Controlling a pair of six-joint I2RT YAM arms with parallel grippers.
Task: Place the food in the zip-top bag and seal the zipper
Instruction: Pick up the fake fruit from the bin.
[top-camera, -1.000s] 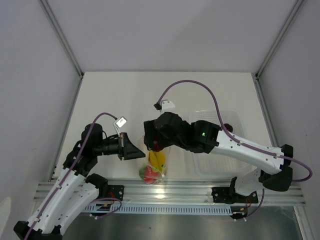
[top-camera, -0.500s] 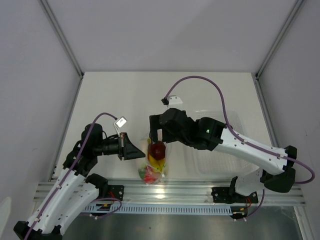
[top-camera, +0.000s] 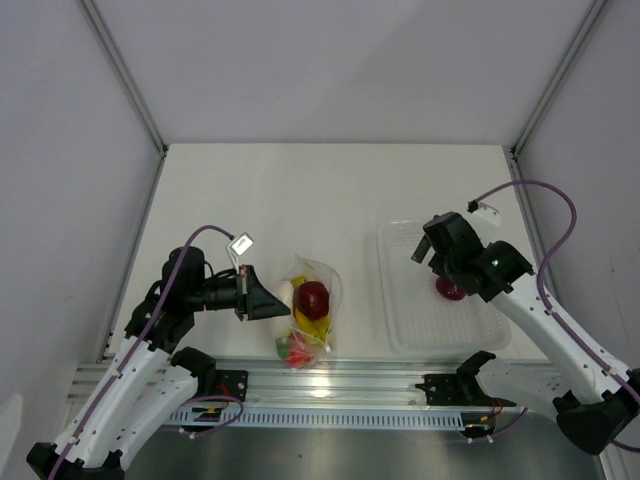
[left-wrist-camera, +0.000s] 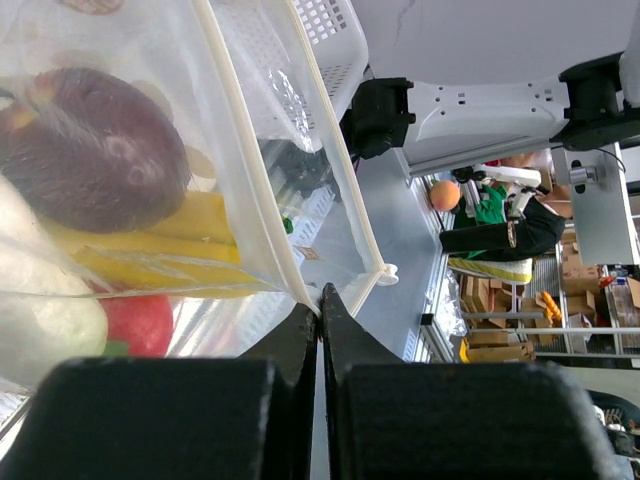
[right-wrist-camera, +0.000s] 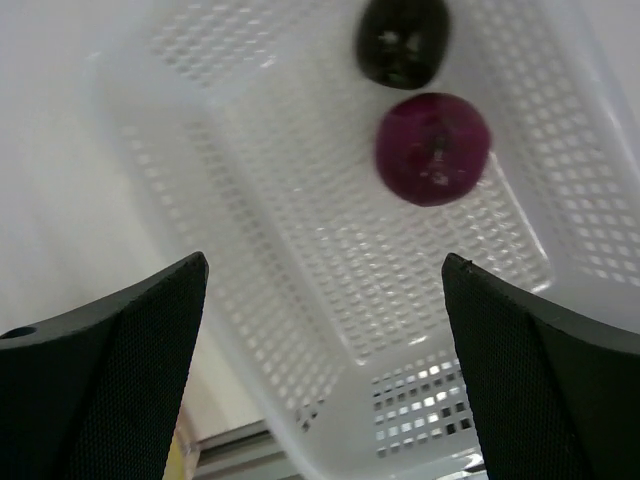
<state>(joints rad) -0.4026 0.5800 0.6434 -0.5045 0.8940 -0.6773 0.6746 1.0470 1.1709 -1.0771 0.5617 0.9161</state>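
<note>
The right gripper lowers into the tray and toward the right in the wrist view next, onto the purple piece, because its open fingers are still empty.
The zip-top bag lies near the table's front edge. It holds a dark red round fruit, the yellow banana bunch, a red fruit and a white piece. My left gripper is shut on the bag's mouth edge. In the left wrist view the gripper pinches the zipper strip, with the dark red fruit and banana inside. My right gripper is open and empty over the tray. Below the gripper lies a purple piece.
The clear perforated tray stands at the right front; in the right wrist view the tray also holds a dark round piece. The aluminium rail runs along the near edge. Grey walls enclose the table.
My right arm has pulled away from the bag's mouth and swung right over the tray. The dark red fruit now sits in the bag. The left gripper has not moved.
</note>
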